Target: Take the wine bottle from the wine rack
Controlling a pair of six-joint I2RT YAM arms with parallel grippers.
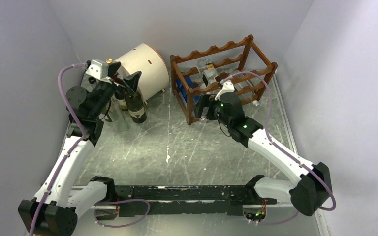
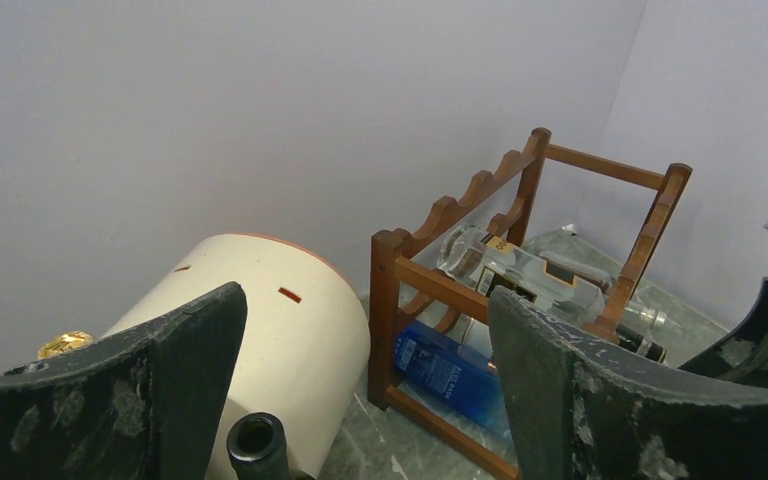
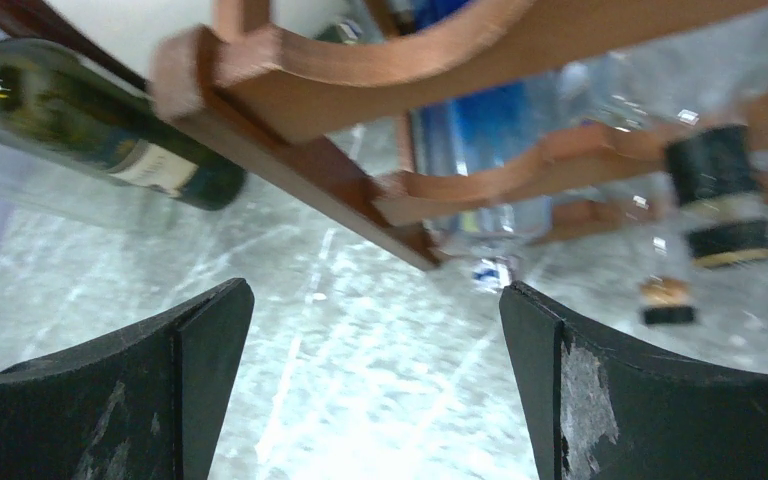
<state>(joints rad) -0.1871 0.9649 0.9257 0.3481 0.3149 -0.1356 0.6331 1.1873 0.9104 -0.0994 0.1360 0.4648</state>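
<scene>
My right gripper is to move its fingers to the right in the wrist view, around the black-capped bottle neck [image 3: 718, 192], which sticks out past the wine rack's bar on that side.
The reddish-brown wine rack [image 1: 236, 66] stands at the back right and holds clear bottles [image 2: 520, 272] and a blue one [image 2: 455, 370]. A dark wine bottle [image 1: 137, 105] with a pale label stands upright on the table beside the cream drum, off the rack. My left gripper [image 1: 128, 83] hangs open just above its neck. In the left wrist view the bottle's open mouth [image 2: 257, 445] sits low between the fingers, untouched. My right gripper [image 1: 203, 105] is open at the rack's front left corner, over bare table, with nothing between its fingers [image 3: 210, 350].
A cream cylindrical drum [image 1: 145, 66] lies behind the dark bottle. A gold-capped bottle top [image 2: 65, 343] shows by the left finger. Capped bottle necks [image 3: 712, 165] stick out of the rack's rails [image 3: 360, 60]. Grey walls close in on three sides.
</scene>
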